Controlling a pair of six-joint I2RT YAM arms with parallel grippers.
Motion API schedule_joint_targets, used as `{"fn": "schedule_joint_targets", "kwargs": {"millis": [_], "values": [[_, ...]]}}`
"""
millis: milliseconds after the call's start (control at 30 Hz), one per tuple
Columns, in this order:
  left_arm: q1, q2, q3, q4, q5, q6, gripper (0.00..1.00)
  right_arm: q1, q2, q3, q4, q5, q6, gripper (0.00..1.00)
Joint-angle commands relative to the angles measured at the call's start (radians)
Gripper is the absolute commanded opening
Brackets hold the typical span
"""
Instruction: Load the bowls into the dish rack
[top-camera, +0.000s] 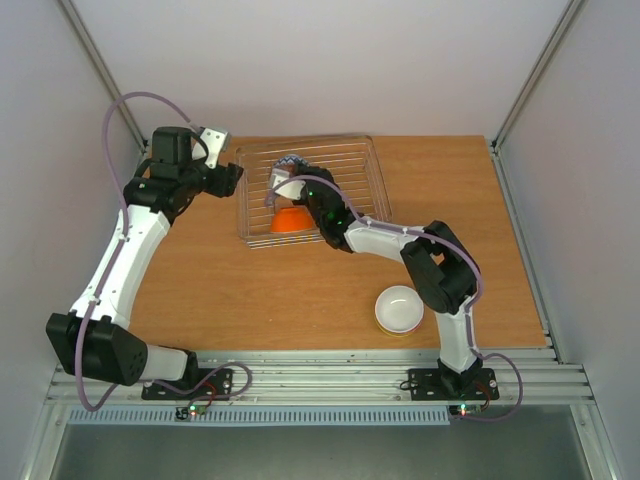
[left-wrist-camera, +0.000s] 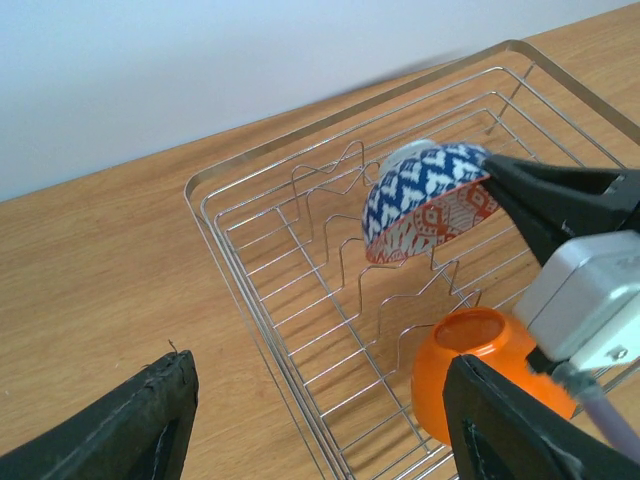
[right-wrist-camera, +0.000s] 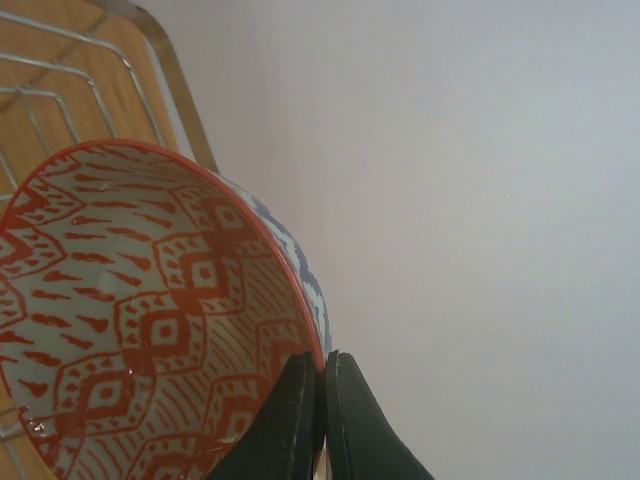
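The right gripper moves down and slightly back next to the rack's empty ribs beside the orange bowl (top-camera: 290, 219), which lie that way, and releases its bowl's rim there.
The dish rack (top-camera: 241, 205) stands at the back centre of the table. An orange bowl (top-camera: 290, 219) lies on its side among the ribs near the rack's front edge; it also shows in the left wrist view (left-wrist-camera: 470, 365). My right gripper (top-camera: 305, 185) is shut on the rim of a bowl that is blue-and-white zigzag outside and red-patterned inside (left-wrist-camera: 425, 195), holding it tilted above the rack's wire ribs (left-wrist-camera: 260, 250). The right wrist view shows the fingers (right-wrist-camera: 300, 410) pinching that rim (right-wrist-camera: 150, 320). My left gripper (top-camera: 238, 178) is open and empty beside the rack's left edge (left-wrist-camera: 320, 420).
A white bowl with a yellow-green outside (top-camera: 398, 308) stands upright on the table near the front right, beside the right arm's elbow. Grey walls enclose the table at the back and both sides.
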Motion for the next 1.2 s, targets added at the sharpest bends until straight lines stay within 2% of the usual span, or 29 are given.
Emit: {"fn": "schedule_joint_targets", "kwargs": {"millis": [0, 267, 733, 933, 1000, 1067, 1167], "values": [[0.005, 0.012, -0.009, 0.049, 0.021, -0.005, 0.69, 0.033, 0.016, -0.006, 0.113, -0.021, -0.030, 0.01], [0.005, 0.005, -0.010, 0.046, 0.023, -0.007, 0.69, 0.051, 0.049, -0.023, 0.127, -0.015, -0.054, 0.01], [0.005, 0.012, -0.010, 0.047, 0.027, -0.009, 0.69, 0.053, 0.038, -0.164, 0.206, -0.020, -0.111, 0.02], [0.005, 0.005, -0.006, 0.044, 0.022, -0.009, 0.69, 0.058, 0.067, -0.166, 0.254, 0.002, -0.143, 0.15], [0.005, 0.006, -0.007, 0.045, 0.021, -0.009, 0.69, 0.061, 0.058, -0.168, 0.238, 0.007, -0.121, 0.26], [0.005, 0.007, -0.007, 0.044, 0.020, -0.009, 0.69, 0.062, 0.045, -0.168, 0.209, 0.010, -0.089, 0.42], [0.005, 0.008, -0.007, 0.045, 0.019, -0.008, 0.69, 0.065, 0.029, -0.182, 0.227, 0.009, -0.059, 0.53]]}}
